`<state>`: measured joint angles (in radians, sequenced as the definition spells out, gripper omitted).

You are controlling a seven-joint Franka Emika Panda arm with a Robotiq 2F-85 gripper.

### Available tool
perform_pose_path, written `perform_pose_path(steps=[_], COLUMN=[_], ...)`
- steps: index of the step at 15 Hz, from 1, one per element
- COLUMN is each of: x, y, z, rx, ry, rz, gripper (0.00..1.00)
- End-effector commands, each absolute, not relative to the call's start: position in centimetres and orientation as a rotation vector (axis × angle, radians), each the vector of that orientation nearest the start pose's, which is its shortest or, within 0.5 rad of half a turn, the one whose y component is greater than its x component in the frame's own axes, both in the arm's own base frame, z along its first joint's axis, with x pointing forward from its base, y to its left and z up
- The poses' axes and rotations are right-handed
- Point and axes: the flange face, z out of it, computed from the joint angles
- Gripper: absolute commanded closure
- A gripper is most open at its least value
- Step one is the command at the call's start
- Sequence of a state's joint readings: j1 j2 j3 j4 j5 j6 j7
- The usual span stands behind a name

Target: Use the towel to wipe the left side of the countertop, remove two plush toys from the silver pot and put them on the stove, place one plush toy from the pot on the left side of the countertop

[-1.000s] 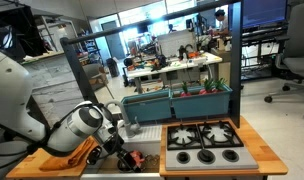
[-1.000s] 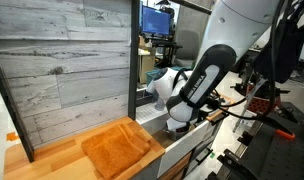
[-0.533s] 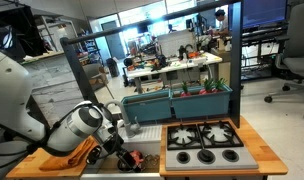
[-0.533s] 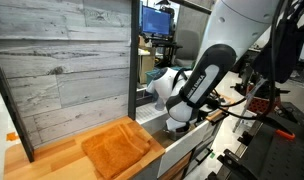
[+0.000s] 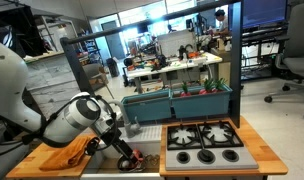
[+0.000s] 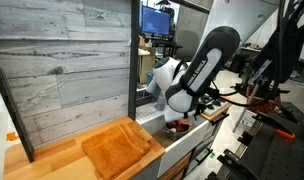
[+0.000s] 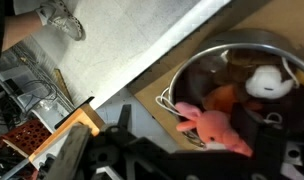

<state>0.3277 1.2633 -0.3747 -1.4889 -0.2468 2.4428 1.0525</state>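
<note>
The pink-red plush toy (image 7: pixel 217 128) at the pot's rim is still below my gripper's open fingers, so my gripper comes down onto it and closes them around it next.
The silver pot (image 7: pixel 182 100) fills the right of the wrist view. A pink-red plush toy (image 7: pixel 217 128) lies at its near rim, with an orange toy (image 7: pixel 224 97) and a white one (image 7: pixel 267 82) deeper inside. My gripper (image 7: pixel 207 150) hangs just above the pot, jaws spread wide on either side of the pink toy, gripping nothing. In both exterior views the gripper (image 5: pixel 122 148) (image 6: pixel 178 118) hovers over the pot (image 5: pixel 134 158) (image 6: pixel 178 127). The orange-tan towel (image 5: pixel 67 155) (image 6: pixel 117 148) lies on the wooden countertop (image 5: pixel 37 168) (image 6: pixel 52 160). At the right stands the stove (image 5: pixel 207 140), its burners bare.
Teal bins (image 5: pixel 177 102) stand behind the stove. A grey plank wall (image 6: pixel 62 60) backs the countertop. A pale grey surface (image 7: pixel 142 50) runs beside the pot, with a person's sneakered foot (image 7: pixel 62 15) at its far end. Office desks and chairs fill the background.
The jaws have opened wide. The arm has lifted and its elbow has swung upward, so the gripper now sits slightly higher over the pot. The towel has not moved.
</note>
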Motion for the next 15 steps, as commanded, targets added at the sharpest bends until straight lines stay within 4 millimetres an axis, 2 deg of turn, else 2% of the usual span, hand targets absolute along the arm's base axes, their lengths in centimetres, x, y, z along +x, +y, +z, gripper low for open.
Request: perform_pose_path(steps=[1, 4, 9, 10, 11, 15], x=[64.9, 66.5, 67.9, 68.1, 68.1, 68.5], y=[-2.0, -1.4, -0.6, -0.5, -0.4, -0.3], z=[-5.5, -6.4, -7.7, -7.9, -7.9, -8.3], rx=[2.448, 2.446, 2.455, 2.447, 2.439, 2.455], ry=[-0.927, -0.968, -1.003, -1.007, -1.002, -0.999], rz=[0.02, 0.022, 0.024, 0.024, 0.009, 0.029], gripper=[0.0, 0.0, 0.0, 0.25, 0.26, 0.58])
